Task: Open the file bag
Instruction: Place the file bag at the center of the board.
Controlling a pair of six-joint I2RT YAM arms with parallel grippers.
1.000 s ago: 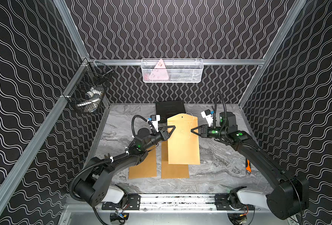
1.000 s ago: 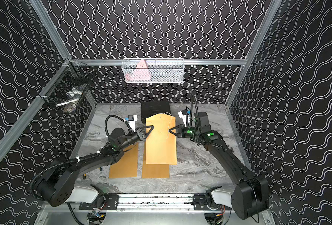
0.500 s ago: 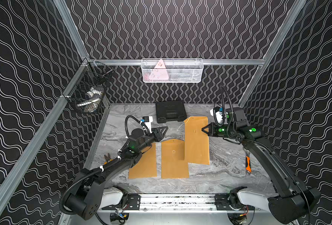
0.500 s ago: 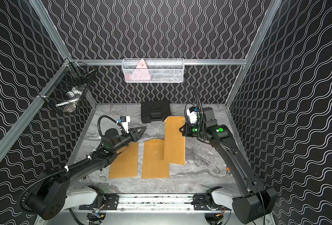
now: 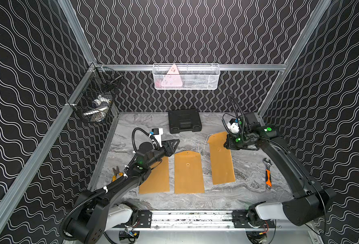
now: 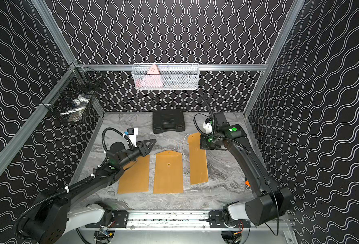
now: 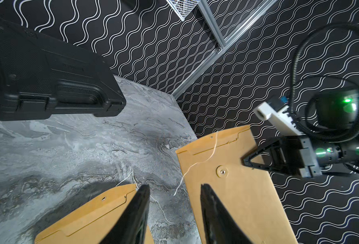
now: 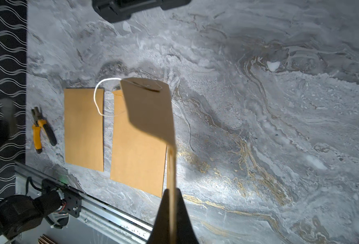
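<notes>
I should bring the held bag down with my right gripper toward the bare marble (image 8: pixel 193 164) beside the middle bag (image 5: pixel 188 171) and let go of the bag's edge, because the string already hangs loose.
Three brown file bags are in view. My right gripper (image 5: pixel 227 144) is shut on the right edge of one file bag (image 5: pixel 220 160), near its flap end, and holds it up off the table, hanging tilted. Its white string (image 7: pixel 195 166) dangles loose beside the round button (image 7: pixel 222 171). In the right wrist view the bag's edge (image 8: pixel 171 169) runs between the shut fingers. My left gripper (image 7: pixel 174 187) is open and empty, hovering left of the held bag. The middle bag (image 5: pixel 188 171) and the left bag (image 5: pixel 156 179) lie flat.
A black case (image 5: pixel 184 120) stands at the back of the marble table. An orange-handled wrench (image 5: pixel 268 173) lies at the right, yellow pliers (image 5: pixel 116 172) at the left edge. A white wire basket (image 5: pixel 186 77) hangs on the back wall, a black one (image 5: pixel 95 103) on the left.
My left gripper has come off the bag's left edge, opened wider and drawn back to the left. The right arm has carried the bag to the right, clear of the middle bag.
</notes>
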